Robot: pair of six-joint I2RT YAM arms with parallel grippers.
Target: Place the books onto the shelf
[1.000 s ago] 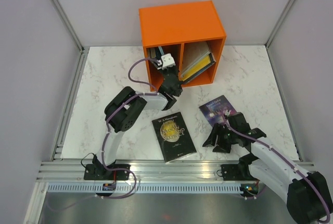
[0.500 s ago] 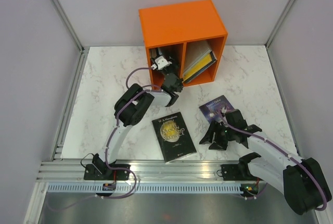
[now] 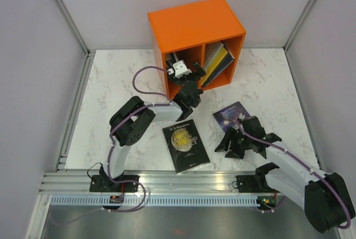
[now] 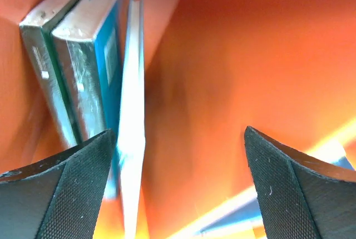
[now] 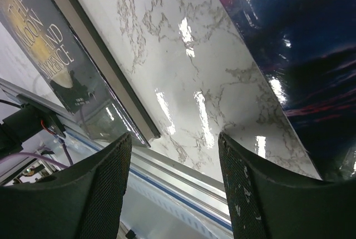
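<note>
The left gripper moves back and down to the unshelved black book's edge farthest from the right gripper next, since the book lies below and back from it.
The orange shelf [image 3: 194, 25] stands at the back of the marble table. My left gripper [image 3: 191, 74] reaches into its left compartment and is open [image 4: 178, 189], holding nothing. Just left of it stand a dark green book [image 4: 41, 66], a teal book [image 4: 94, 66] and a light blue book [image 4: 130, 111]. Yellow and other books [image 3: 217, 61] lean in the right compartment. A dark navy book [image 3: 185, 145] [image 5: 50, 44] and a purple-galaxy book [image 3: 232, 114] [image 5: 300, 44] lie flat on the table. My right gripper [image 3: 231, 145] [image 5: 175, 194] hovers open between them, low over the marble.
The table's metal front rail [image 5: 183, 178] runs just under the right gripper. Grey enclosure walls and frame posts [image 3: 67, 16] border the table on three sides. The left arm's purple cable [image 3: 142, 80] loops beside the shelf's left wall.
The left gripper has opened inside the left compartment, letting go of the light blue book. The shelf has turned slightly. The right gripper shifted a little near the purple-galaxy book.
</note>
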